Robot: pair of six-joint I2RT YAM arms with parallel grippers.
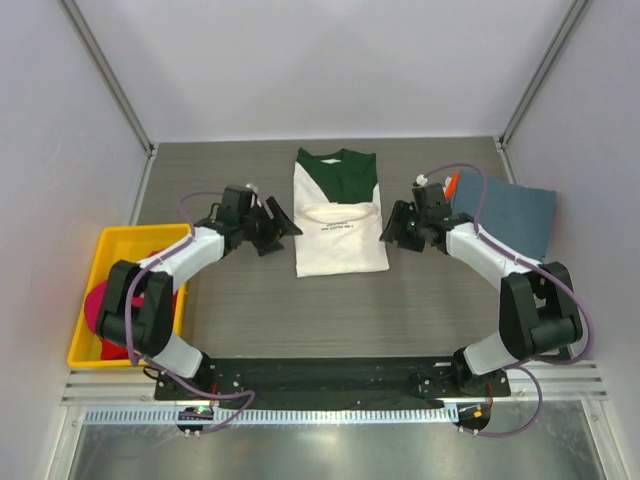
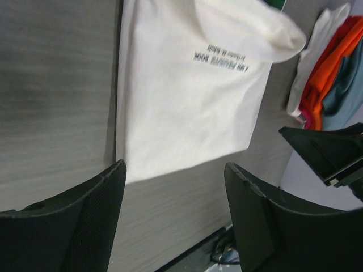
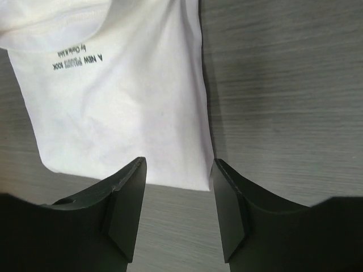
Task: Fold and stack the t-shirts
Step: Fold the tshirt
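The t-shirt's bin-side near corner (image 1: 300,273) (image 2: 129,178) lies uncovered below my left gripper and closer to my base, so I should lower that gripper and draw it back to the corner next.
A cream-white t-shirt (image 1: 340,215) with a dark green collar and a small black print lies in a narrow rectangle at the table's middle, a cloth flap across its middle. My left gripper (image 1: 281,225) hovers just off its left edge, open and empty; the left wrist view shows the t-shirt (image 2: 187,85) beyond the open left gripper (image 2: 176,170). At the cloth's right edge my right gripper (image 1: 392,228) is open too. The right wrist view has the t-shirt's (image 3: 113,96) corner just ahead of the right gripper (image 3: 177,170). A slate-blue t-shirt (image 1: 515,215) with an orange one (image 1: 452,183) under it lies at the right.
A yellow bin (image 1: 115,255) stands at the left table edge with red/magenta cloth (image 1: 95,305) in it. The pile of orange and blue shirts (image 2: 334,62) shows in the left wrist view, with the other gripper's dark fingers (image 2: 329,153) near it. Grey walls enclose the table.
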